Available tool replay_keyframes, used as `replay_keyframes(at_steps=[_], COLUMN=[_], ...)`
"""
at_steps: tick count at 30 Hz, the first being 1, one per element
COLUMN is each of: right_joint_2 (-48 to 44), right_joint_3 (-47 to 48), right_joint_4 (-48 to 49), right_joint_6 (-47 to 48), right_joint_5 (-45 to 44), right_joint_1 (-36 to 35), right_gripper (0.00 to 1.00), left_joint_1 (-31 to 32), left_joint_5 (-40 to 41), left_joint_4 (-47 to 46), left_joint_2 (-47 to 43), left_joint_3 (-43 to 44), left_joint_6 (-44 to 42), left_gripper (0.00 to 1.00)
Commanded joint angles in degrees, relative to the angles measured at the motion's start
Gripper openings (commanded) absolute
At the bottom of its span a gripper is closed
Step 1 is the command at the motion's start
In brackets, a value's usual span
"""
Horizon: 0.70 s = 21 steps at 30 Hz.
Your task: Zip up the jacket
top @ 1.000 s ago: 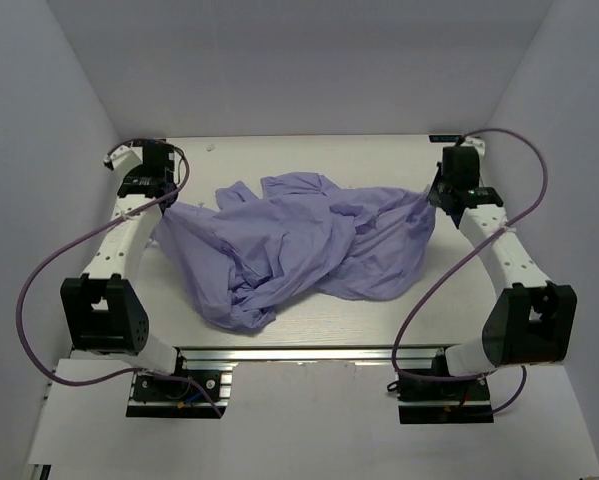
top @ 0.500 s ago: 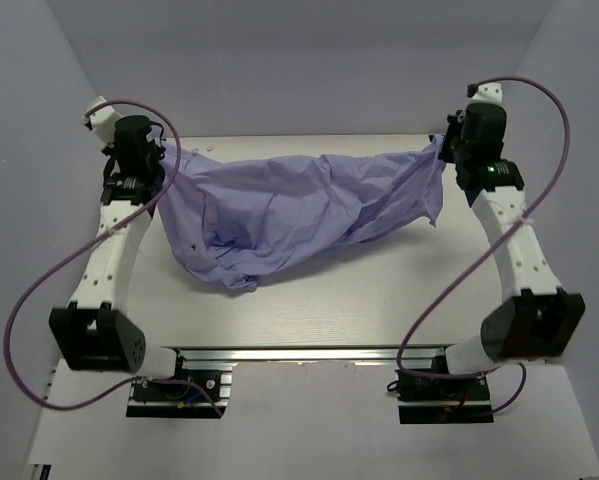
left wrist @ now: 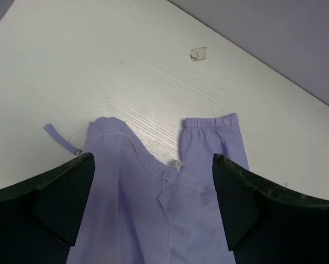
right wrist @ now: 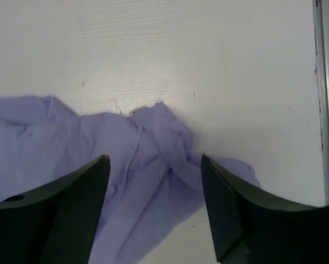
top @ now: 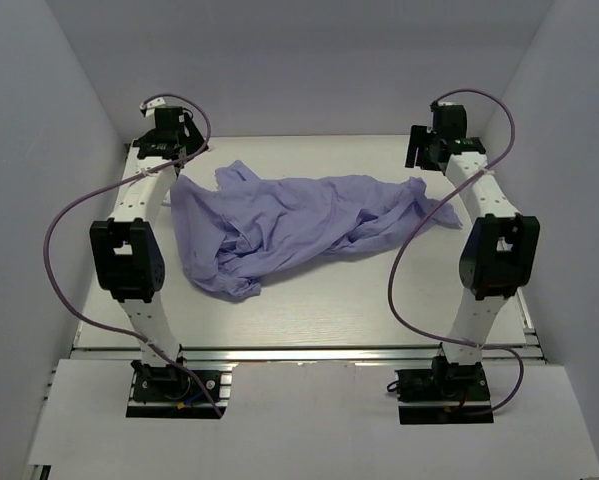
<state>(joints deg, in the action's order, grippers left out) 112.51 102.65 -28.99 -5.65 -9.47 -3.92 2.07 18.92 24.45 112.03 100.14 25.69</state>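
Note:
Next, the left gripper draws back and comes down onto the jacket's near corner [top: 241, 288], since that folded corner lies below it, closer to my base.
The lavender jacket [top: 299, 225] lies crumpled on the white table [top: 379, 300], stretched from left to right across the middle, with its zipper hidden in the folds. My left gripper [top: 167, 150] hangs open above the jacket's far left end. In the left wrist view the gripper [left wrist: 152, 165] has its jaws wide apart, and flat fabric [left wrist: 131, 214] and a sleeve cuff [left wrist: 215, 129] lie below, untouched. My right gripper [top: 426, 152] hangs open over the far right end. In its wrist view the gripper [right wrist: 153, 165] holds nothing, and bunched fabric [right wrist: 153, 148] lies on the table beneath.
A small pale scrap [left wrist: 198, 53] lies on the table beyond the jacket's left end. A metal rail [right wrist: 324, 82] runs along the table's right edge. White walls [top: 69, 150] close in both sides and the back. Both arms stand tall at the sides.
Both grippers went from shut on the jacket's ends, holding it stretched in the air, to open. The jacket dropped onto the table, and both arms pulled up towards the back.

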Motion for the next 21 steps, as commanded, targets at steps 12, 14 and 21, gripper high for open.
replay_keyframes(at_steps=[12,14,21], right_joint_2=[-43.34,-42.20,-28.41], right_joint_3=[-51.31,-52.72,-51.34], right_joint_4=[8.07,8.42,18.88], right_joint_6=[-12.62,-14.20,-14.83], right_joint_5=[-0.63,-0.98,-3.18], right_joint_1=[-25.14,-31.48,-38.53], right_gripper=[0.89,0.89,0.84], left_joint_1=[14.18,19.10,26.14], left_joint_5=[-18.21,-18.83,-19.72], left_joint_4=[13.26,11.87,4.38], left_joint_2=[-53.22,-54.02,-45.96], left_joint_3=[-56.17,-60.91,-64.81], left_joint_6=[22.29,25.70,28.01], left_gripper=[0.98,0.98,0.98])
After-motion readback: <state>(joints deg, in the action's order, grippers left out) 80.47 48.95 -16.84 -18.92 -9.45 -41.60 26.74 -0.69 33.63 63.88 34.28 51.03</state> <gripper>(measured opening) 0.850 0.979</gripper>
